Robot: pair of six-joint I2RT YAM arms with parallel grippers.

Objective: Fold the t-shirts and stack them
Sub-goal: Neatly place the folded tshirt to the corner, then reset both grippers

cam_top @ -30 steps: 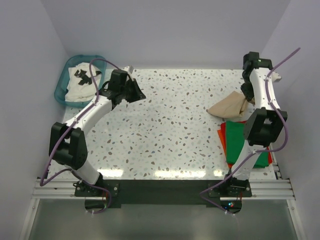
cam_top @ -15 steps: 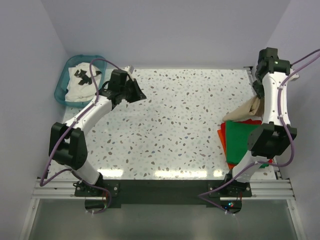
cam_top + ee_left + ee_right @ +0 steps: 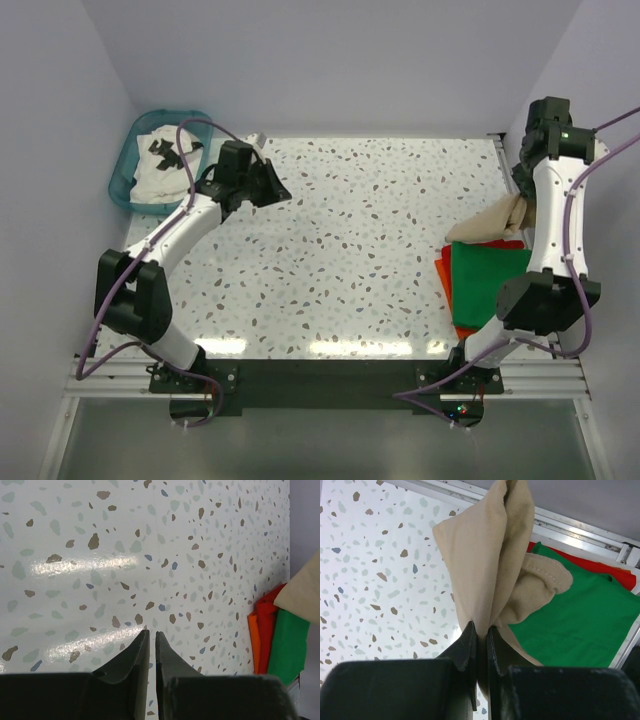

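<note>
I should move my right gripper back and down over the green t-shirt, pulling the tan one along, before I open it.
My right gripper is shut on a bunched fold of the tan t-shirt, which hangs over the far end of the stack at the table's right edge. In the top view the tan t-shirt drapes from my right gripper onto the folded green t-shirt. The green one lies on the red and orange t-shirts. The white t-shirt with black print lies crumpled in the basket. My left gripper hovers over bare table at the far left, shut to a thin slit with nothing in it.
The teal basket stands at the far left corner. A metal rail runs along the table's right edge beside the stack. Walls close in at the left, back and right.
My right arm has risen and swung slightly to the right, lifting the tan t-shirt higher above the far end of the stack. The left arm has stayed put.
</note>
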